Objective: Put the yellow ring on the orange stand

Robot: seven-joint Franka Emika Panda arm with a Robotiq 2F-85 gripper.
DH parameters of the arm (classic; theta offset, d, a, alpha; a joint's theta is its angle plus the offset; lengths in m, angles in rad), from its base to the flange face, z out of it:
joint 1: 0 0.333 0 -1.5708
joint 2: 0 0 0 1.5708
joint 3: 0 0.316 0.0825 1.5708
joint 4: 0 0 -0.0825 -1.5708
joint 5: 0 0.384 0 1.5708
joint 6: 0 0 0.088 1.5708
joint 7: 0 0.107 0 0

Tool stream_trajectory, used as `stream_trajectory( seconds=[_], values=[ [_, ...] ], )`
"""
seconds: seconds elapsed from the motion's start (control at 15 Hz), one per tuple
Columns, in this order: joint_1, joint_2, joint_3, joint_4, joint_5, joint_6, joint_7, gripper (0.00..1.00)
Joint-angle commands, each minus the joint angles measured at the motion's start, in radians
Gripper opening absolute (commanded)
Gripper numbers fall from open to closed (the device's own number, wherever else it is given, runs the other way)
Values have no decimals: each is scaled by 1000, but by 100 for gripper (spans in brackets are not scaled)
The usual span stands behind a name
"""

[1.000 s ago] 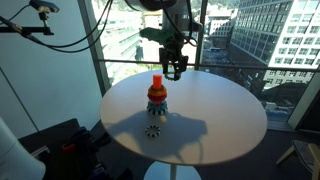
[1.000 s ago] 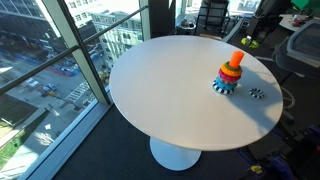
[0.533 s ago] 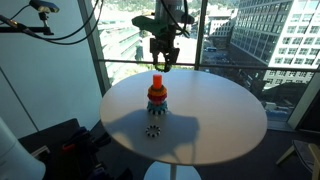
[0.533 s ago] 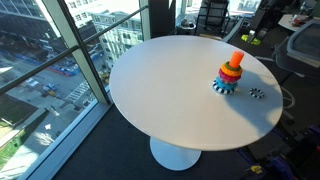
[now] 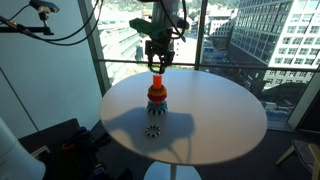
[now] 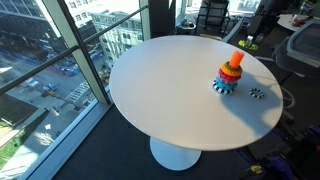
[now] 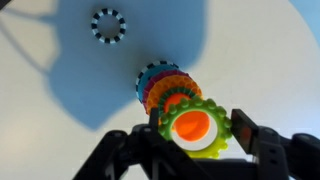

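Observation:
The yellow ring should go down over the orange peg top (image 6: 237,57) (image 7: 192,125) with my gripper next and be released there. The peg top is below my gripper and shows through the ring's hole.
The orange stand (image 5: 157,97) is off the middle of the round white table (image 5: 222,120), towards one side. It has an upright orange-red peg over stacked coloured rings, and shows in both exterior views (image 6: 231,72). My gripper (image 5: 157,62) hangs directly above the peg. In the wrist view the gripper (image 7: 200,130) is shut on the yellow ring (image 7: 223,118), a yellow-green ring with small bumps on its rim. The orange peg top shows through the ring's hole, and the stand's stack (image 7: 160,85) lies just beyond. The ring is held above the peg, apart from the stack.
A black-and-white striped ring (image 5: 153,131) lies flat on the table beside the stand, and shows also in the wrist view (image 7: 108,24) and in an exterior view (image 6: 256,93). Tall windows stand beyond the table. Chairs and gear stand beyond the table's far edge (image 6: 215,15).
My gripper has moved sideways with the yellow ring, from beside the stand to straight over the peg. The stand and the striped ring have not moved.

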Motion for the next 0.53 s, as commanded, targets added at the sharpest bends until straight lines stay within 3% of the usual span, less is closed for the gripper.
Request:
stream_trajectory(
  seconds=[0.0, 0.47],
  values=[
    [4, 16, 3, 4, 5, 19, -10, 47],
    [8, 40, 18, -19, 18, 107, -29, 47]
  ],
)
